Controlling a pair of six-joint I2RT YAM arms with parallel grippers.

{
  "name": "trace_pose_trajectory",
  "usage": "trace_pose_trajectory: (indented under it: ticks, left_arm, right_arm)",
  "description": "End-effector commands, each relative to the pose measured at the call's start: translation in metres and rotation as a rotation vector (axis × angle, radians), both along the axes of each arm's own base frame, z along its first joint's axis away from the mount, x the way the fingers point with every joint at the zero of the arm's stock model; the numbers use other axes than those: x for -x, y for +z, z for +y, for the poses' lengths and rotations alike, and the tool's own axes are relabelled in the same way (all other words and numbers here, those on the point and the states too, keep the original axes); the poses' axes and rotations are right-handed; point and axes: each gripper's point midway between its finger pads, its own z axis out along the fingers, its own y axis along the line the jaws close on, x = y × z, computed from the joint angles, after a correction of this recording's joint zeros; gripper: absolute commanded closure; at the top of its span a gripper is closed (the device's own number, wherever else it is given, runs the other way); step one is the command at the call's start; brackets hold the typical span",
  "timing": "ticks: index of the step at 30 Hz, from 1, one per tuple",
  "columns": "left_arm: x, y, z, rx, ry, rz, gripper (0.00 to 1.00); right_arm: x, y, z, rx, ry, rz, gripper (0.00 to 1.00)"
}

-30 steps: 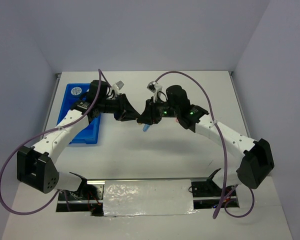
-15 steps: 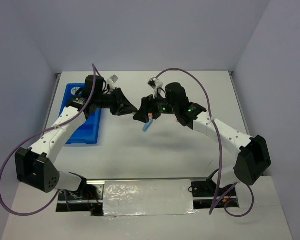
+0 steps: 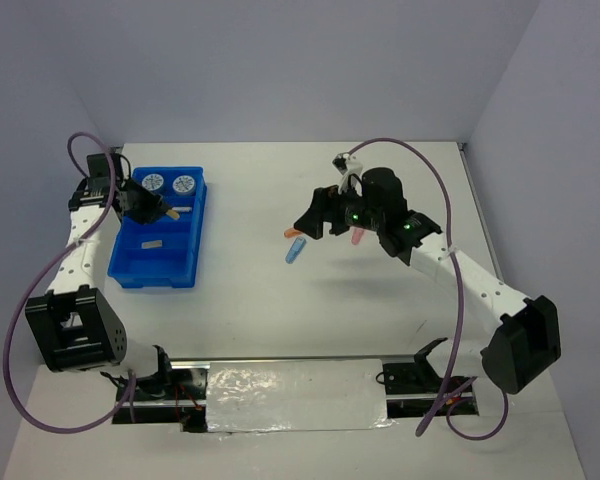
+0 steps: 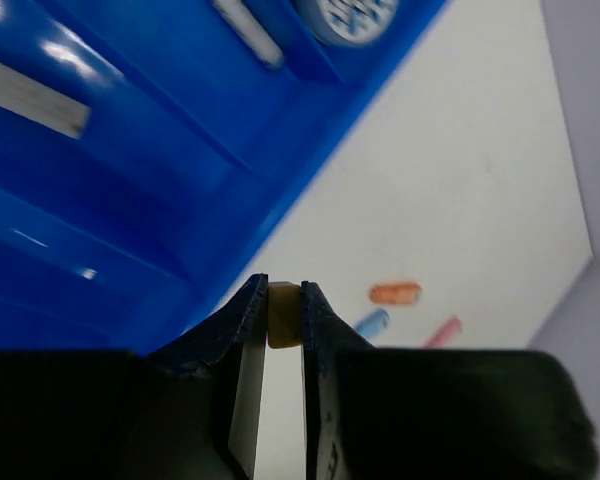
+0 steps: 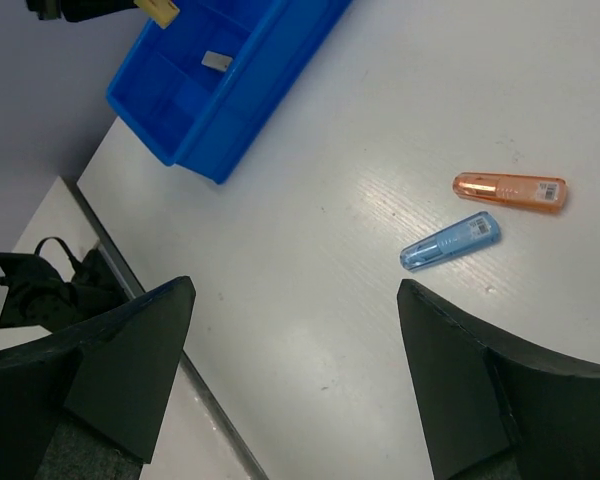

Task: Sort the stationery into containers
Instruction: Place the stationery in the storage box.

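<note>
My left gripper is about to lower next and come back over the tray's section with the grey block [image 4: 50, 125], because that section still has open room for the tan block [image 4: 283, 314].
My left gripper [image 3: 163, 210] hangs over the blue tray [image 3: 156, 268], shut on a small tan block [image 4: 283, 314] pinched between its fingertips. Two white rolls [image 3: 152, 183] [image 3: 184, 184] fill the tray's far compartments. A grey block [image 3: 152, 243] lies in a middle one. On the table at centre lie an orange capsule [image 3: 294, 233], a light-blue capsule [image 3: 295, 250] and a pink capsule [image 3: 358, 238]. My right gripper [image 3: 315, 225] hovers above them, open and holding nothing. In its wrist view the orange capsule [image 5: 510, 192] and light-blue capsule [image 5: 450, 241] lie to the right of the gripper [image 5: 298, 288].
The tray [image 5: 260, 110] stands at the table's far left, close to the left edge. Purple cables loop over both arms. A metal mounting strip [image 3: 295, 395] runs along the near edge between the arm bases.
The two grippers were together at mid-table. The right one has opened and drawn back to the right. The left arm has swung left to the tray with the tan block.
</note>
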Motion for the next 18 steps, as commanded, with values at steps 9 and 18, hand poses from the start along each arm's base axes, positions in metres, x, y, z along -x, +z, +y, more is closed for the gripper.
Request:
trace_pose_trajectory:
  ticks: [9, 18]
  left_arm:
    - [0.011, -0.076, 0.061, -0.114, 0.184, 0.180, 0.90]
    - [0.019, -0.083, 0.069, -0.151, 0.192, 0.207, 0.15]
  right_arm:
    - [0.015, 0.019, -0.019, 0.038, -0.020, -0.074, 0.10]
    - [0.017, 0.017, -0.019, 0.049, -0.002, -0.066, 0.09]
